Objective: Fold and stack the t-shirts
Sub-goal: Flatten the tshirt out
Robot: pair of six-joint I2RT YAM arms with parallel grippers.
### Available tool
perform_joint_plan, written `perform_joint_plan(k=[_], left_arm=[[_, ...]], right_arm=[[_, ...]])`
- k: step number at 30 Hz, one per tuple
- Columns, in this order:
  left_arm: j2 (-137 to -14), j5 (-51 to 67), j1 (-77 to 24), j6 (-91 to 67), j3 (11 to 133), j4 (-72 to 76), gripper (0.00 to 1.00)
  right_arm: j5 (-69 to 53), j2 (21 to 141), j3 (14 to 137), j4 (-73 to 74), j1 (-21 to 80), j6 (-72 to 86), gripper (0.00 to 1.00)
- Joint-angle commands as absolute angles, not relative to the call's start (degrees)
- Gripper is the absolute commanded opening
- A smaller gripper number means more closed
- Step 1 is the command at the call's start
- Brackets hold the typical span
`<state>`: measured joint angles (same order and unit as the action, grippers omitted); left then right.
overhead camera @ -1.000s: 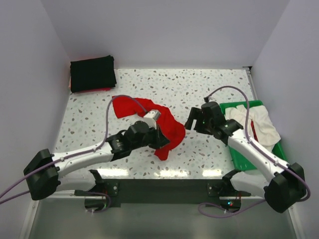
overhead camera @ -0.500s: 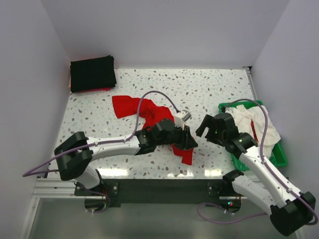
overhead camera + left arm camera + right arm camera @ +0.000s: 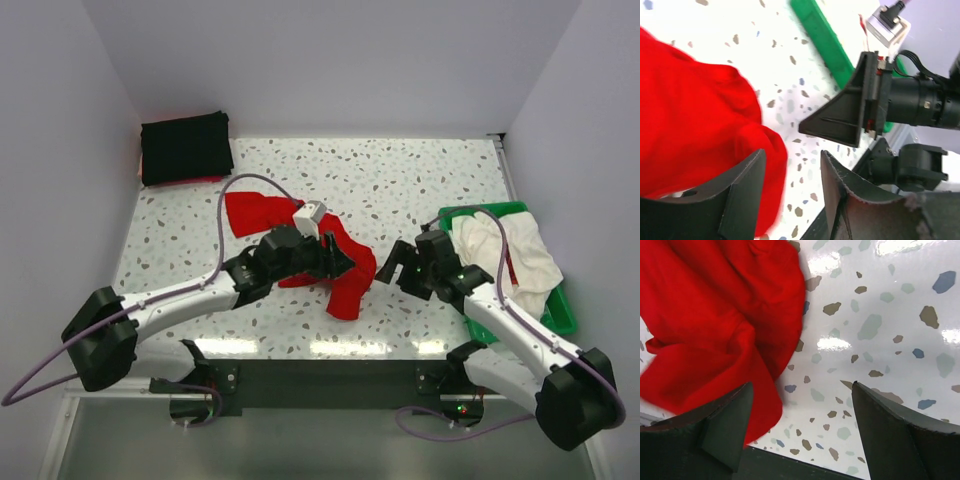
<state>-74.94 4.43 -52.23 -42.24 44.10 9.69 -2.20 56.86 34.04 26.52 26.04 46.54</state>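
Observation:
Mostly bare table is between my right gripper's fingers. I will next move my right gripper to the left in the top view, onto the fold where the rounded part of the red t-shirt begins.
The red t-shirt [image 3: 290, 225] lies crumpled mid-table, one lobe reaching toward the front edge. My left gripper [image 3: 350, 264] is open at the shirt's right edge. In the left wrist view [image 3: 792, 160] its left finger lies against the red cloth [image 3: 695, 110] and bare table shows between the jaws. My right gripper [image 3: 392, 270] is open just right of the shirt. In the right wrist view [image 3: 802, 390] the red cloth [image 3: 715, 315] lies by its left finger. The black t-shirt [image 3: 187, 147] lies folded at the back left. The whitish t-shirt [image 3: 515, 250] is heaped in the tray.
The green plastic tray [image 3: 555, 305] sits at the right edge of the table, and its rim shows in the left wrist view [image 3: 822, 40]. White walls close in the left, back and right sides. A dark rail runs along the front edge [image 3: 330, 375].
My left arm reached right with the red cloth, then drew back left; the shirt's front lobe shifted with it. My right gripper moved right, then came left again toward the shirt.

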Motion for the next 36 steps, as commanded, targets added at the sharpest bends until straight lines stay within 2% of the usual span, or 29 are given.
perform_joint_plan(k=[1,3,6,12,20,23,24,26,27,29,30,32,36], left_arm=[[-71.9,2.5,-50.7,-40.1,42.4,6.4,0.52],[-70.2,1.6,-50.8,-39.8,41.3,5.1,0.47],[-68.0,0.2,-50.7,-40.2,39.1,3.5,0.45],[-66.0,-8.4,-49.0,-42.3,37.4,-4.4,0.56],[-62.8,-8.1,-42.7,-41.4,35.1,-6.2,0.59],[-62.7,-7.9,-41.4,-40.8,34.7,-6.6,0.60],[-63.0,-7.9,-41.1,-40.6,34.5,-6.6,0.60],[-63.5,-8.3,-40.9,-40.6,34.2,-6.8,0.60],[-63.9,-8.5,-40.7,-41.0,34.0,-6.8,0.60],[-64.4,-9.4,-40.5,-41.7,33.1,-6.9,0.60],[-64.8,-9.4,-40.4,-42.5,32.6,-6.5,0.60],[-65.6,-9.2,-40.0,-43.6,32.0,-6.0,0.60],[-67.4,-9.8,-39.8,-46.0,31.4,-6.0,0.57]], right_arm=[[-6.1,57.7,33.4,20.1,26.9,48.3,0.82],[-6.1,58.2,34.2,20.0,27.4,48.7,0.82],[-5.7,58.4,34.6,18.9,29.7,49.8,0.82],[2.4,64.5,38.0,18.1,41.4,51.4,0.83],[12.6,74.5,43.0,13.4,48.3,51.3,0.82],[15.0,78.2,45.0,13.4,49.0,51.0,0.72],[15.6,79.9,46.0,13.4,49.0,50.6,0.64],[16.8,81.5,46.9,15.1,49.0,50.0,0.56],[18.2,82.3,48.0,15.9,49.0,49.7,0.44],[19.2,82.4,48.8,18.7,49.0,49.0,0.32],[19.5,82.0,49.6,19.7,49.0,48.6,0.15],[22.8,79.9,50.8,23.5,49.0,47.3,0.00],[28.2,74.8,54.1,30.2,47.6,44.7,0.00]])
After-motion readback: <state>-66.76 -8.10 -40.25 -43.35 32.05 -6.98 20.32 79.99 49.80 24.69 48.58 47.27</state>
